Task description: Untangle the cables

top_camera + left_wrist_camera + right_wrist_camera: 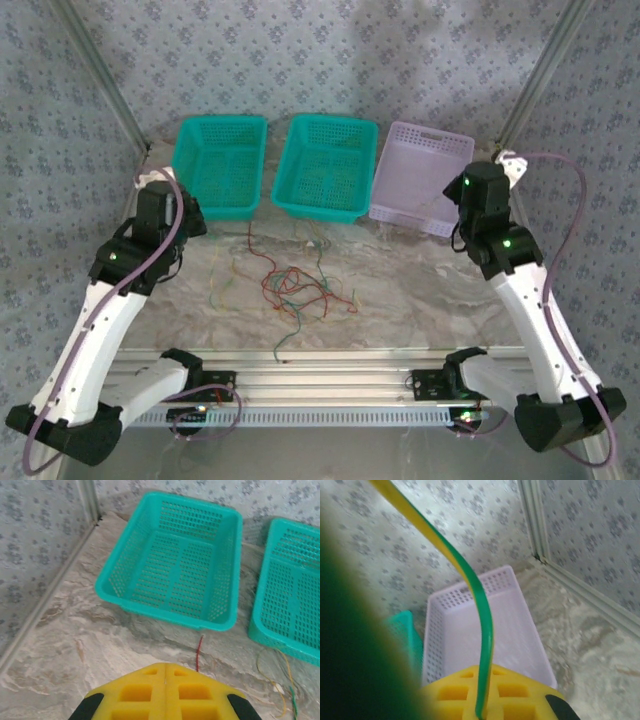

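Next, my right gripper moves outward, lowers and releases the green-and-yellow cable on the lavender basket's bare bottom, which lies outward of and below it.
The cables (300, 290) lie in a loose tangle of thin red, green, yellow and orange wires on the marbled table, in front of the baskets. My left gripper (192, 215) (165, 666) hovers by the left teal basket (165, 612), its yellow jaws pressed shut with nothing between them. A red wire end (199, 652) lies just ahead of it. My right gripper (455, 203) (485, 667) is above the lavender basket (432, 640), shut on a green-and-yellow cable (485, 625) that rises from between the jaws and curves close past the lens.
Three baskets stand in a row at the back: a left teal basket (222, 121), a middle teal basket (330, 121) and the lavender basket (430, 130). A yellow wire (280, 680) trails before the middle basket (260, 625). Patterned walls close in the back and sides.
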`<state>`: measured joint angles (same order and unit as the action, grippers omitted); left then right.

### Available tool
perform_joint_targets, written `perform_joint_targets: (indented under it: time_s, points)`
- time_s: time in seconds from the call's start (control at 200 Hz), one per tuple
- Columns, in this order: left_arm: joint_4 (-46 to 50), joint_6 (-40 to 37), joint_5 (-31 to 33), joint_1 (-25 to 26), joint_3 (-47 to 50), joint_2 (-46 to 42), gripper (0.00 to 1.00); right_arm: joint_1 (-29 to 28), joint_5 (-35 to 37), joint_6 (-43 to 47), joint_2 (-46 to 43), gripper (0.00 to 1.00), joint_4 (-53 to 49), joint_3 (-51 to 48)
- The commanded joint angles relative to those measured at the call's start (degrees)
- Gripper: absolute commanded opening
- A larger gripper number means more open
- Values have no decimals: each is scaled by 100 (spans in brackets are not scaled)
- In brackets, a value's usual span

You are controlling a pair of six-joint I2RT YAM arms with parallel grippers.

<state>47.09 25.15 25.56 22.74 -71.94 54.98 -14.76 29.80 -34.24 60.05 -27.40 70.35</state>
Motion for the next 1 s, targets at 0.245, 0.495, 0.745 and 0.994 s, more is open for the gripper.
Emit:
perform_joint_targets:
  time_s: [0.245,0.495,0.745,0.994]
  points:
    - [-573,29,-385,462,-172,260,0,311,-545,541,1690,0,-108,1765]
    - [-1015,-190,-681,855,-268,465,0,738,-525,745,3338,0,-138,2399]
    - [-1226,-448,-1002,1190,-554,819,0,879,-357,941,4682,0,9,2869]
    - [-1380,-449,-893,1319,-367,782,0,839,-523,922,5785,0,-362,3229]
